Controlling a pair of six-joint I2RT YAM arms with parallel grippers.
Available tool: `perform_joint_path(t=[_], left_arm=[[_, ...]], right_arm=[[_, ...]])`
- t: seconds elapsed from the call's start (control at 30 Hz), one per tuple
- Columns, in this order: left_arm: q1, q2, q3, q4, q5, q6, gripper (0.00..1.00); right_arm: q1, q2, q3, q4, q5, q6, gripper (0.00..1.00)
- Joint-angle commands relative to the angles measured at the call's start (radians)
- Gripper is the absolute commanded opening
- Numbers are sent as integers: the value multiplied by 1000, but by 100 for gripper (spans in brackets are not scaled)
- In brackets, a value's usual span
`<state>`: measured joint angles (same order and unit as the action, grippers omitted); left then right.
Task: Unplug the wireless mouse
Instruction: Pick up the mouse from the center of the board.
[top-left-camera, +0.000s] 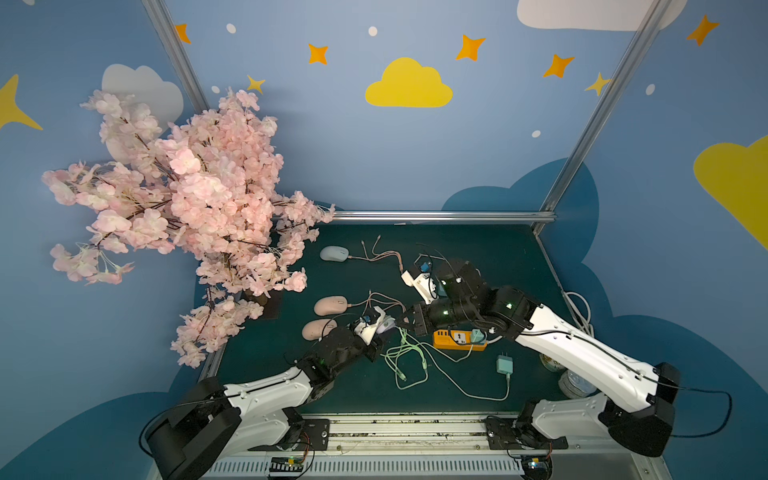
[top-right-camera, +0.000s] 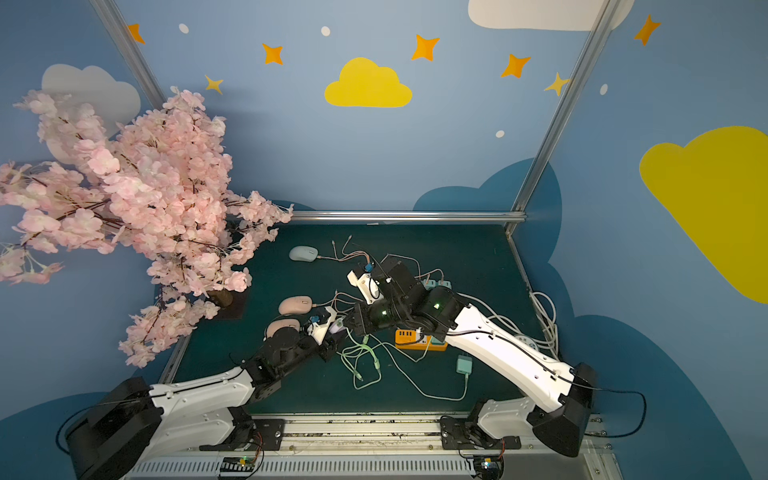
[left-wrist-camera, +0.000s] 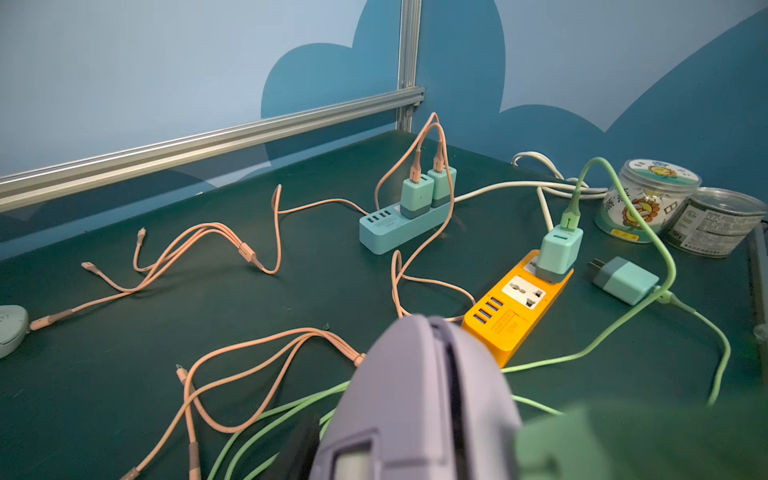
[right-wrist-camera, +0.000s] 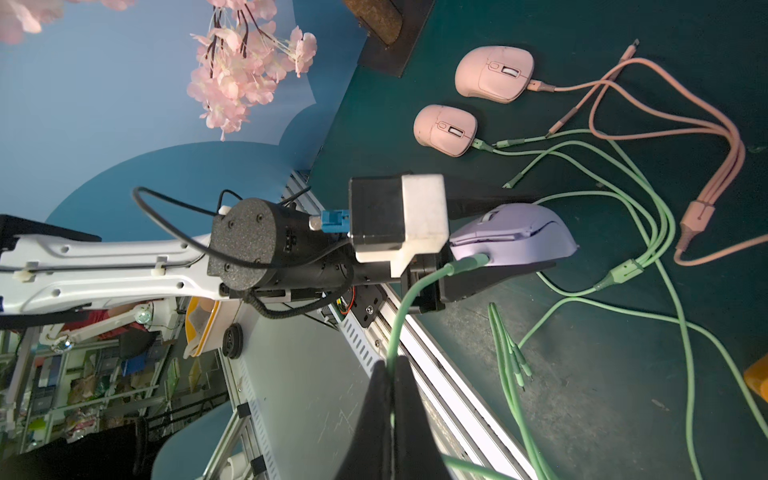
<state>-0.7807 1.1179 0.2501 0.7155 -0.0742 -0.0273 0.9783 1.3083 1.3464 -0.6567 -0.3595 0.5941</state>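
The orange power strip (top-left-camera: 457, 340) (right-wrist-camera: 757, 379) lies across the right gripper from the mouse, so the right gripper will move away from the mouse toward that power strip and let go of the cable.
The wireless mouse (right-wrist-camera: 511, 235) is lilac and sits tilted between the fingers of my left gripper (right-wrist-camera: 540, 232), which is shut on it just above the green mat. It fills the low middle of the left wrist view as the mouse (left-wrist-camera: 415, 395). A green cable (right-wrist-camera: 419, 286) has its plug against the mouse's front end and looks seated there. My right gripper (right-wrist-camera: 390, 368) is shut on that cable a short way from the plug. In both top views the two grippers, left (top-left-camera: 380, 332) and right (top-left-camera: 405, 322), meet at the mouse (top-right-camera: 338, 326) in mid-table.
Two pink mice (top-left-camera: 330, 305) (top-left-camera: 318, 330) lie left of the grippers and a pale grey mouse (top-left-camera: 334, 253) farther back, with pink cables. An orange power strip (top-left-camera: 459, 338) and a loose teal charger (top-left-camera: 504, 365) lie right. A blue strip (left-wrist-camera: 399, 226), two cans (left-wrist-camera: 648, 199) and a blossom tree (top-left-camera: 187, 199) stand around.
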Motion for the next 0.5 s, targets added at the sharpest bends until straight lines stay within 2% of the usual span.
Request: perform_joint_path(t=[0.0,0.17,0.3,0.33,0.43,0.47], left_arm=[[13,-32,-11,-2,7,-3,45],[33,-75,-18,-46,32,1,39],[44,-127,-19,-102,69,14,40],[47,-139,-15,-124,86,25,40],[48,-167,9,-208,137,48,39],[49,-171,19,-234,148,53,39]], right_arm=[[8,-13,46,-40,17,-59,0],[7,-17,56,-75,57,-91,0],[-3,-32,53,-98,146,-180,0],[-10,-32,54,-125,172,-237,7],[-13,-24,65,-211,285,-318,12],[-13,-25,63,-221,283,-336,16]])
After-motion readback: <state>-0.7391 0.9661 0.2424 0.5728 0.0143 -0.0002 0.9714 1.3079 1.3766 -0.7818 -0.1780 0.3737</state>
